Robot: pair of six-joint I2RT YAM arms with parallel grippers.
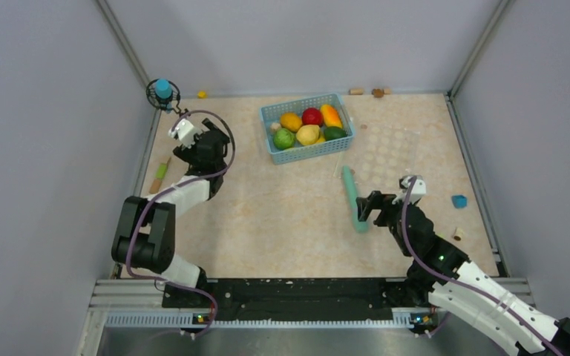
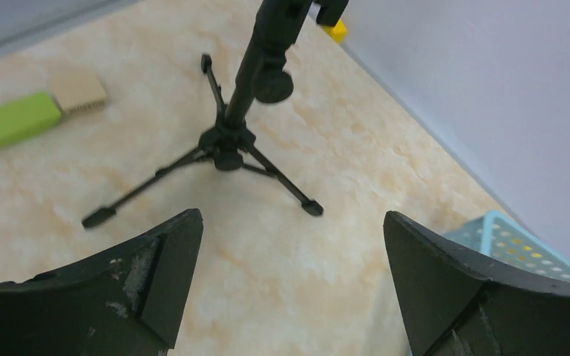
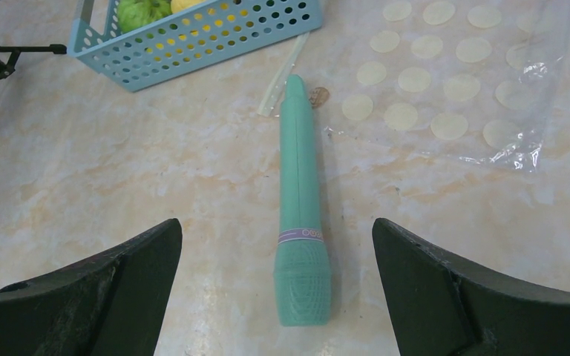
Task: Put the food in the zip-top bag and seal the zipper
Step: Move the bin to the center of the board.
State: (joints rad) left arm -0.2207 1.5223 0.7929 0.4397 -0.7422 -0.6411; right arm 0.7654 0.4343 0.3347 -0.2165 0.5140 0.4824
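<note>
Next I will move my open left gripper toward the basket's tripod-side end, tip the fingers down and lower astride, since bare table separates the gripper from that end.
The food, several glossy toy fruits and vegetables (image 1: 308,127), lies in a light-blue mesh basket (image 1: 339,99) at the back centre. The basket's corner also shows in the right wrist view (image 3: 193,44). The clear zip-top bag (image 1: 393,148) lies flat to the right of the basket, and also shows in the right wrist view (image 3: 519,141). A pale strip at its left edge (image 3: 278,81) may be the zipper. My left gripper (image 1: 179,119) is open and empty at the back left, its jaws wide apart over bare table (image 2: 293,215). My right gripper (image 1: 364,208) is open and empty, straddling the teal stick's thick end (image 3: 278,222).
A long teal stick (image 1: 352,194) lies between the right gripper and the basket. A small black tripod (image 1: 163,93) stands just ahead of the left gripper (image 2: 226,141). A green-and-wood stick (image 1: 160,175) lies by the left wall. A yellow block (image 1: 202,94) and a blue block (image 1: 459,200) lie loose.
</note>
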